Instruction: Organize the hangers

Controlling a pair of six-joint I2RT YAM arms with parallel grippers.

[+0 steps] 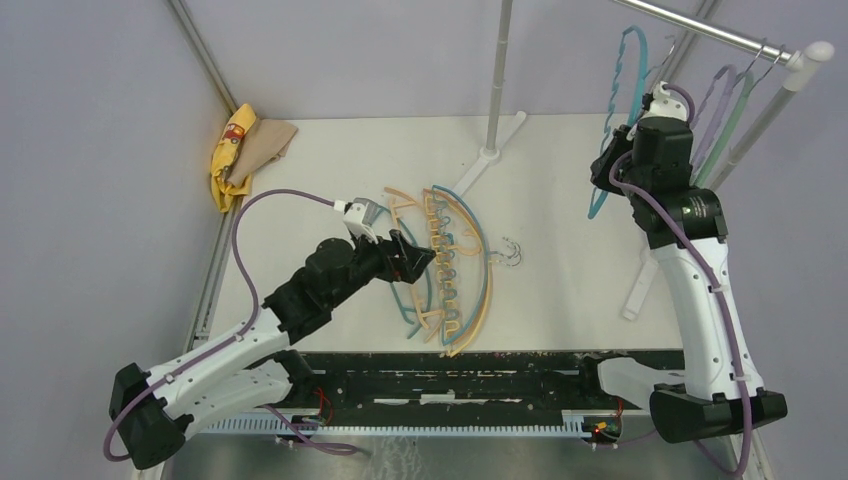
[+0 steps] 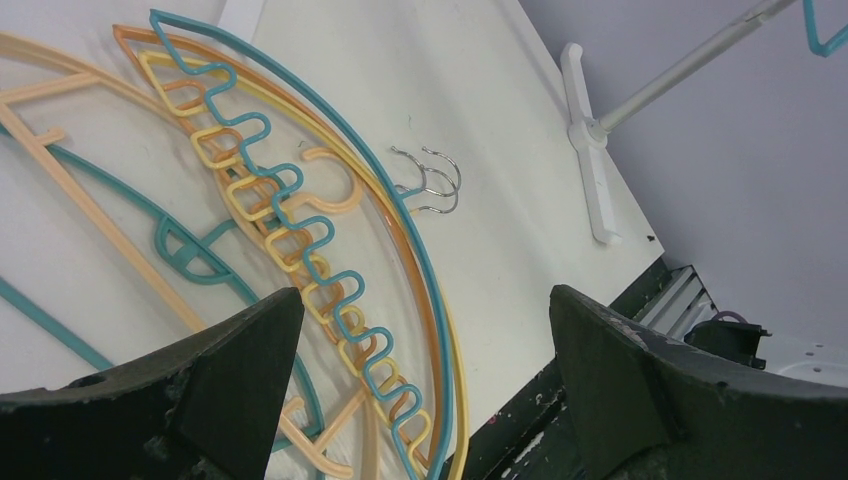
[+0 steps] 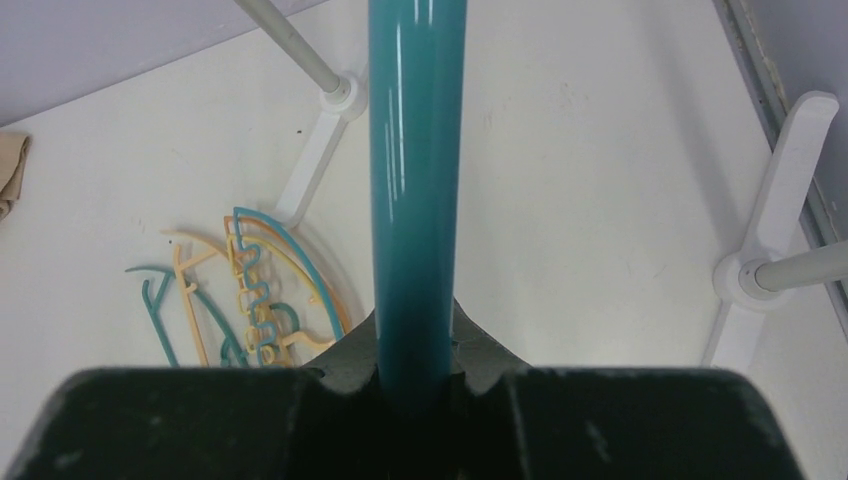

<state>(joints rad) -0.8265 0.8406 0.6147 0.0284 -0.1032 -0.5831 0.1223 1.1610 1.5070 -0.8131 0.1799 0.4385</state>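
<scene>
Next, my right gripper moves to the right in the top view, hooks the teal hanger on the bar (image 1: pixel 720 35) beside the lilac hanger, which is empty, and releases.
A pile of hangers (image 1: pixel 447 262) in teal, orange and yellow lies mid-table. My left gripper (image 1: pixel 412 256) hovers over its left side, open and holding nothing. In the left wrist view the stacked wavy hangers (image 2: pixel 300 205) run between the wide-apart fingers (image 2: pixel 235 375), with their metal hooks (image 2: pixel 432 182) to the right. My right gripper (image 1: pixel 610 165) is raised near the rail, shut on a teal hanger (image 1: pixel 618 95). The right wrist view shows that teal hanger's bar (image 3: pixel 415 180) clamped in the right gripper (image 3: pixel 415 385). Lilac and green hangers (image 1: pixel 725 110) hang on the rail (image 1: pixel 720 35).
A yellow-and-tan cloth (image 1: pixel 245 150) lies at the table's far left corner. The rack's white feet stand on the table at the back middle (image 1: pixel 490 150) and at the right (image 1: pixel 635 290). A black strip (image 1: pixel 450 365) runs along the near edge.
</scene>
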